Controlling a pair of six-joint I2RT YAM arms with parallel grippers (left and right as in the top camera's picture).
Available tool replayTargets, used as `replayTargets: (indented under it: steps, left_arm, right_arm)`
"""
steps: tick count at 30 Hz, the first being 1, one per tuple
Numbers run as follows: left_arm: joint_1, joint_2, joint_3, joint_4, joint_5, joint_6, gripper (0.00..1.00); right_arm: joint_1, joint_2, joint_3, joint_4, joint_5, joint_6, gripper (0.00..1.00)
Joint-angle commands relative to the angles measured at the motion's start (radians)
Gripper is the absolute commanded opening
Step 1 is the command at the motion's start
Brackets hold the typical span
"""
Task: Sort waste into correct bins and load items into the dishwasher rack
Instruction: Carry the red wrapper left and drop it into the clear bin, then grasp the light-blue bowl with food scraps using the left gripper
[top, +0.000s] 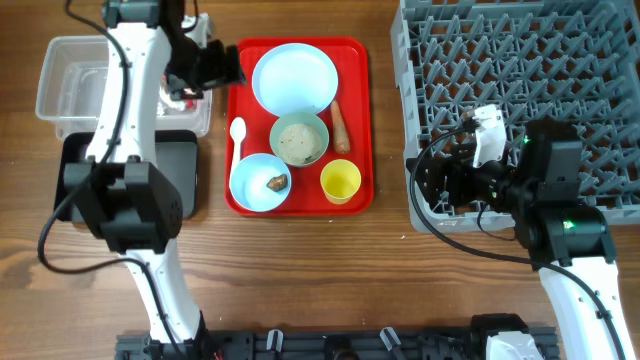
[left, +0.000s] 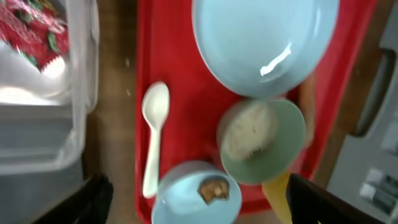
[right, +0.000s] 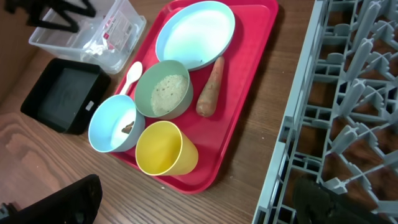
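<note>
My left gripper moves back and down to the bowl's rim facing the yellow cup (top: 340, 181) next, since the light blue bowl still holds a brown lump.
On the red tray (top: 355, 60) stand a pale blue plate (top: 294, 78), a greenish bowl (top: 299, 140) with rice-like crumbs (right: 164, 92), a light blue bowl (top: 259, 183) with a brown lump (left: 213, 190), a yellow cup (top: 340, 181), a white spoon (top: 237, 140) and a carrot stick (top: 341, 127). The red wrapper (left: 31, 28) lies in the clear tub (top: 70, 85). My left gripper (top: 215, 65) is open and empty over the tray's left edge; it also shows in the left wrist view (left: 199, 208). My right gripper (top: 440, 185) is open and empty at the rack's (top: 530, 90) front left corner.
The black tray (top: 185, 165) lies in front of the clear tub, partly under my left arm. A strip of bare wooden table runs between the red tray and the grey rack (right: 348, 93). The rack's upright pegs fill the right side.
</note>
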Motion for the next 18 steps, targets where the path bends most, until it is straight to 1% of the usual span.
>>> replayTargets:
  steps: [1,6,9,12,15,17,18]
  left_arm:
    - [-0.028,-0.159,0.004,-0.067,0.011,0.026,0.91]
    - [-0.097,-0.187,0.003,-0.177,-0.028,0.026,0.91]
    - [-0.166,-0.184,-0.045,-0.225,-0.029,0.042,0.90]
    - [-0.233,-0.185,-0.123,-0.215,-0.029,0.042,0.84]
    - [-0.304,-0.186,-0.245,-0.158,-0.034,0.040,0.78]
    - [-0.340,-0.187,-0.323,-0.121,-0.048,0.033,0.75]
    - [-0.353,-0.188,-0.360,-0.102,-0.061,0.013,0.75]
  right_arm:
    - [0.001,0.006,0.023,0.001,-0.013,-0.003,1.00]
    - [0.001,0.006,0.023,0.003,-0.013,-0.003,1.00]
    - [0.001,0.006,0.023,0.002,-0.013,-0.003,1.00]
    - [0.001,0.006,0.023,0.002,-0.013,-0.003,1.00]
    - [0.001,0.006,0.023,0.002,-0.013,-0.003,1.00]
    - [0.001,0.006,0.023,0.000,-0.013,-0.004,1.00]
    - [0.001,0.006,0.023,-0.001,-0.013,-0.003,1.00]
